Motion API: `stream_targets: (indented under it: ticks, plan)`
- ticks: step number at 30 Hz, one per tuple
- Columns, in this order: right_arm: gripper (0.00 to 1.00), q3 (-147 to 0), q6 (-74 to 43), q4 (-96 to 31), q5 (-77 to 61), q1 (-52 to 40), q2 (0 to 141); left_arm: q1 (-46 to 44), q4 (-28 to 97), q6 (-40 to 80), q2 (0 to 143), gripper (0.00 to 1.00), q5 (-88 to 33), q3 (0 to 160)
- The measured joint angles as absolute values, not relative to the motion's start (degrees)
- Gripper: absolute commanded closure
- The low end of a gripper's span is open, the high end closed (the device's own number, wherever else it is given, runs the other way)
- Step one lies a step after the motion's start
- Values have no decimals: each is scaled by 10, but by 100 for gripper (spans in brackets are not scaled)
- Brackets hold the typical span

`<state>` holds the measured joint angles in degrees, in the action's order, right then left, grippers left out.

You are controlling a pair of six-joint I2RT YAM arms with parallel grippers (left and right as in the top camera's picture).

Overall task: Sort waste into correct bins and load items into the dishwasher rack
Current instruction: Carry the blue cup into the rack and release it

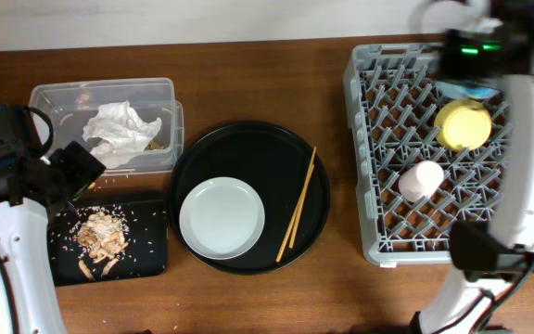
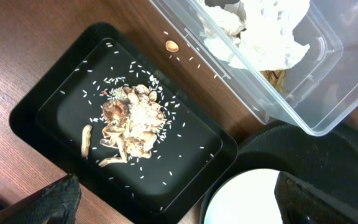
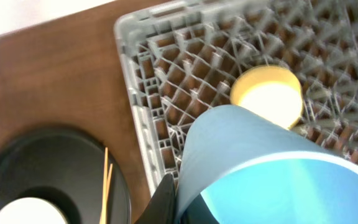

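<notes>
Next, my right gripper tilts, moves back and down, and lets go of the light-blue cup (image 3: 260,162). Empty pegs of the rack beside the pink cup lie below and back.
My right gripper (image 3: 180,200) is shut on the wall of the light-blue cup (image 3: 260,162), one finger (image 3: 165,198) outside it, above the grey dishwasher rack (image 3: 166,81). The rack (image 1: 378,223) holds the yellow bowl (image 1: 462,125) and the pink cup (image 1: 420,180). My left gripper (image 2: 188,202) hangs open over the far edge of the shallow black tray (image 2: 42,118) that holds the food scraps (image 2: 129,121). The crumpled napkin (image 2: 260,31) lies in the clear box (image 2: 303,93). The grey plate (image 1: 222,218) and the chopsticks (image 1: 298,204) rest on the round black tray (image 1: 248,148).
The clear box (image 1: 58,97) stands at the back left, the shallow black tray (image 1: 151,250) in front of it. A few rice grains and one scrap (image 2: 172,45) lie on the wood between them. The right arm's white body (image 1: 527,167) overhangs the rack's right side.
</notes>
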<state>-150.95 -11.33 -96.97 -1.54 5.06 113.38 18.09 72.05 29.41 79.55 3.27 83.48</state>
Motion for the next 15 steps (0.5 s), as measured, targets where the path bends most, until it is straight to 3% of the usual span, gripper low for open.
stream_targets:
  ticks: [7,15]
  plan:
    - [96,-1402,-53,-968,-229,251,1131,181,721,294,795,1,32,835]
    - [96,-1171,103,-971,-436,359,1120,181,721,294,795,1,32,835]
